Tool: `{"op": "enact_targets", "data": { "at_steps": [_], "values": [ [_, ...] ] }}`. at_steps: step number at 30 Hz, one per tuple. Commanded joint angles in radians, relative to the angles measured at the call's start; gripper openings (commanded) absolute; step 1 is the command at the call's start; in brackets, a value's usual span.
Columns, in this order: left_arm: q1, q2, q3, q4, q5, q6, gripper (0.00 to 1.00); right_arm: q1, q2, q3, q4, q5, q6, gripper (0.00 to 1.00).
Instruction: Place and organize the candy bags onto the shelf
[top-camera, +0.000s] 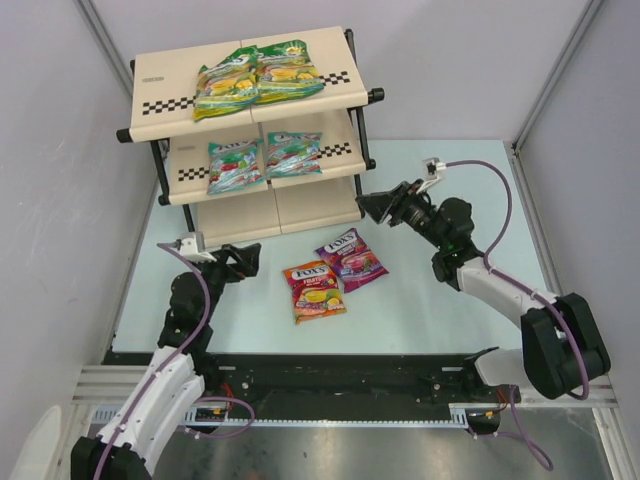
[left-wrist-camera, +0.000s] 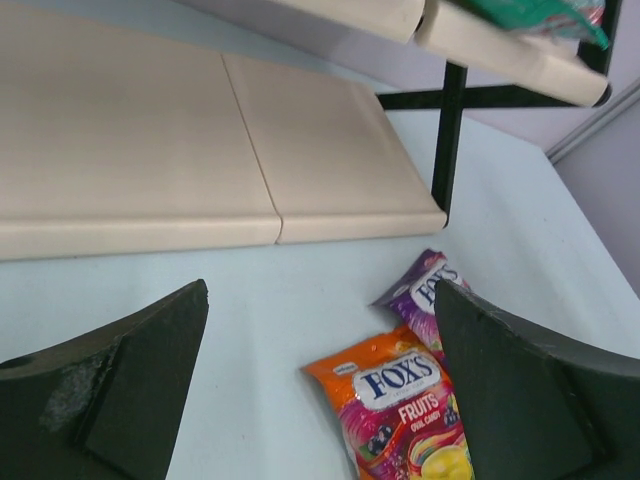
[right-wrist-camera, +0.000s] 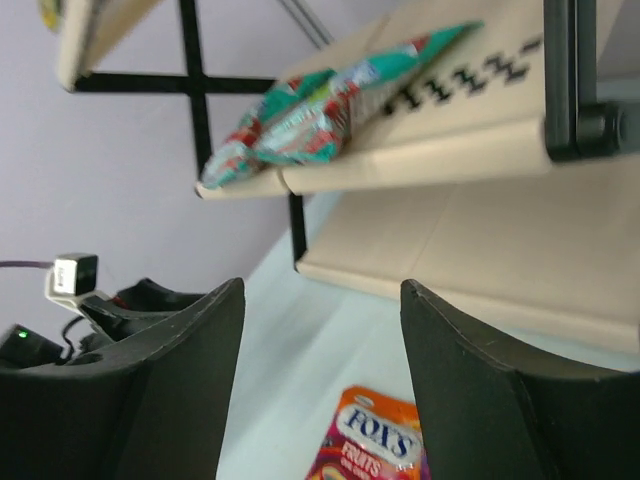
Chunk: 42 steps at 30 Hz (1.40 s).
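Note:
I need to tilt my right gripper down and lower it next, back onto the edge of the purple-pink bag, away from the red-orange bag (top-camera: 313, 290), by the near corner of the purple-pink bag.
The shelf (top-camera: 310, 210) stands at the back left. Two green-yellow candy bags (top-camera: 256, 77) lie on its top tier and two teal bags (top-camera: 263, 158) on the middle tier; the bottom tier (left-wrist-camera: 150, 160) is bare. A red-orange bag (top-camera: 313, 290) and a purple-pink bag (top-camera: 351, 258) lie on the table in front of the shelf. My left gripper (top-camera: 255, 258) is open and empty, left of the red-orange bag (left-wrist-camera: 400, 400). My right gripper (top-camera: 368, 208) is open and empty, above and right of the purple-pink bag (left-wrist-camera: 425, 290), near the shelf's right end.
The shelf's black frame post (left-wrist-camera: 445, 140) stands at the bottom tier's right end. Grey walls close the back and both sides. A black rail (top-camera: 340, 372) runs along the near edge.

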<state>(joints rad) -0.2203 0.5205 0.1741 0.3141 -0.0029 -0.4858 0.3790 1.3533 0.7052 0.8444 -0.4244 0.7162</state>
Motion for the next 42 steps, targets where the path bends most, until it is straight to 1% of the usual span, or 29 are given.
{"op": "enact_targets", "data": {
  "at_steps": [1,5,6,7,9,10,17,25,30,31,32,34,35,37,38,40,42],
  "values": [
    [-0.022,0.064,0.025,0.023,0.037,-0.071,1.00,0.035,-0.014,-0.033,-0.389,0.148,-0.189,0.69],
    [-0.086,0.122,0.028,0.040,0.004,-0.077,1.00,0.026,0.055,-0.061,-0.401,0.119,-0.185,0.73],
    [-0.111,0.125,0.031,0.039,0.004,-0.076,1.00,0.026,0.075,-0.061,-0.403,0.113,-0.187,0.73],
    [-0.120,0.128,0.030,0.040,-0.032,-0.076,1.00,0.026,0.114,-0.061,-0.404,0.102,-0.189,0.74],
    [-0.137,0.128,0.025,0.040,-0.040,-0.082,1.00,0.021,0.157,-0.061,-0.401,0.090,-0.182,0.76],
    [-0.140,0.125,0.024,0.037,-0.046,-0.082,1.00,0.021,0.200,-0.062,-0.400,0.078,-0.181,0.76],
    [-0.143,0.107,0.007,0.034,-0.046,-0.080,1.00,0.015,0.331,-0.061,-0.361,0.055,-0.175,0.78],
    [-0.142,0.127,0.007,0.051,-0.039,-0.077,1.00,0.040,0.382,-0.059,-0.416,0.079,-0.237,0.78],
    [-0.143,0.142,0.004,0.063,-0.034,-0.077,1.00,0.072,0.420,-0.059,-0.424,0.069,-0.251,0.75],
    [-0.143,0.142,0.004,0.062,-0.034,-0.076,1.00,0.075,0.426,-0.059,-0.421,0.064,-0.254,0.73],
    [-0.143,0.141,0.002,0.063,-0.032,-0.077,1.00,0.081,0.432,-0.061,-0.419,0.062,-0.250,0.64],
    [-0.143,0.141,0.002,0.065,-0.034,-0.076,1.00,0.083,0.446,-0.061,-0.410,0.050,-0.248,0.50],
    [-0.143,0.141,0.004,0.063,-0.034,-0.074,1.00,0.083,0.449,-0.061,-0.406,0.047,-0.242,0.34],
    [-0.142,0.139,0.004,0.060,-0.034,-0.073,1.00,0.083,0.446,-0.065,-0.389,0.035,-0.239,0.21],
    [-0.143,0.141,0.004,0.060,-0.034,-0.073,1.00,0.081,0.443,-0.067,-0.384,0.032,-0.235,0.10],
    [-0.143,0.138,0.004,0.059,-0.034,-0.073,1.00,0.080,0.422,-0.070,-0.375,0.024,-0.230,0.00],
    [-0.143,0.133,0.004,0.054,-0.034,-0.074,1.00,0.083,0.393,-0.084,-0.363,0.015,-0.227,0.00]
  ]
}}
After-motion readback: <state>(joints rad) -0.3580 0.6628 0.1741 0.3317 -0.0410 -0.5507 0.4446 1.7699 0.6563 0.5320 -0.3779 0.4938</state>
